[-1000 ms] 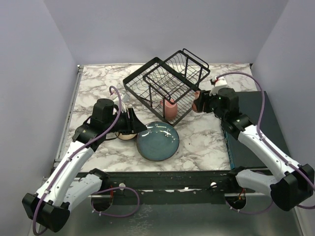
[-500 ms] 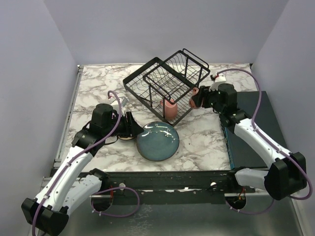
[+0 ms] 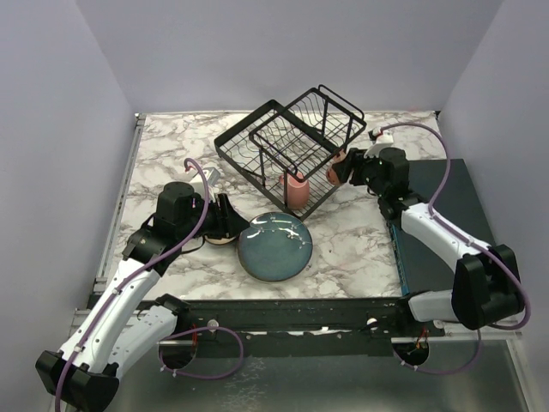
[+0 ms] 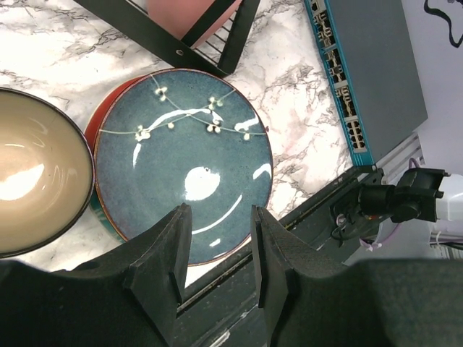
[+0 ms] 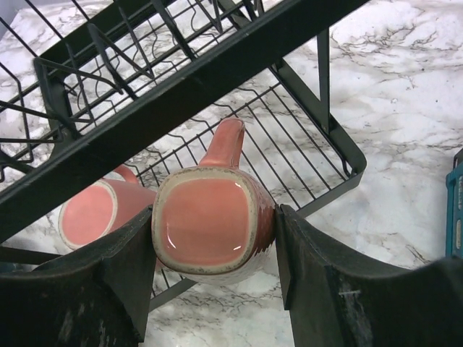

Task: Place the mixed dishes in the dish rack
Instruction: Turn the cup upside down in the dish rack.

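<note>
Next, my right gripper moves down toward the first mug, onto the lower tray's bare wires, and releases the held mug, since that part is empty.
The black wire dish rack (image 3: pixel 292 142) stands at the back centre, with one pink mug (image 3: pixel 296 190) upside down in its lower tray. My right gripper (image 3: pixel 347 169) is shut on a second pink mug (image 5: pixel 210 220), held with its base toward the wrist camera and its handle pointing over the rack's lower tray (image 5: pixel 304 144). The first mug (image 5: pixel 90 211) lies just left of it. A dark teal-blue plate (image 4: pixel 184 155) lies on a red plate (image 4: pixel 92 134), beside a dark bowl with a tan inside (image 4: pixel 32 181). My left gripper (image 4: pixel 218 213) hangs open and empty over the teal plate's near edge.
A dark teal flat slab (image 3: pixel 437 227) lies along the table's right side, also in the left wrist view (image 4: pixel 369 65). The black front rail (image 3: pixel 283 313) runs below the plates. The rack's upper basket bar (image 5: pixel 181 79) crosses above the held mug.
My right gripper has carried its pink mug left and away, up to the rack's right edge. The left arm has shifted slightly and stays open by the bowl.
</note>
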### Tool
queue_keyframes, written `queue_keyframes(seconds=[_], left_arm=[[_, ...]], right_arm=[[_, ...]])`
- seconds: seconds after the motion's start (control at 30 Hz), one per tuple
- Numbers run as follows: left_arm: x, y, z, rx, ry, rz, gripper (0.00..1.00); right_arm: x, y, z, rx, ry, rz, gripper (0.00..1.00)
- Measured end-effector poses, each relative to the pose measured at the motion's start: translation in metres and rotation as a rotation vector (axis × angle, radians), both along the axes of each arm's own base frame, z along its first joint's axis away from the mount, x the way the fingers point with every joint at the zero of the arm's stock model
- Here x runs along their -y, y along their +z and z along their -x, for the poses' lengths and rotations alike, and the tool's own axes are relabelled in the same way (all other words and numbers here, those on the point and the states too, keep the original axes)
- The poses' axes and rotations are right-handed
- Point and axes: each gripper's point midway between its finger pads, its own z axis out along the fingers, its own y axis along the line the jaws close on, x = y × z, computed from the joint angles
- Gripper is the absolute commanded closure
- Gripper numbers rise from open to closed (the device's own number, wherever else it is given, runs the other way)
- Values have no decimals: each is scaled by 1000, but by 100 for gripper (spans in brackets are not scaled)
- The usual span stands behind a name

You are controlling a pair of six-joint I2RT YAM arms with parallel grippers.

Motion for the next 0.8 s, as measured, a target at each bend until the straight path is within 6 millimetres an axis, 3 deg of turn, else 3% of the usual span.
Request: queue_keyframes(seconds=[0.57,0.8], left_arm=[[-2,-1,-2,6,16,-9,56],[-3,0,-3,14,20,-13,56]], right_arm=[[-7,-17,-26,66,-15,-102,100],[-9,-39,-34,31,-21,-108,100]])
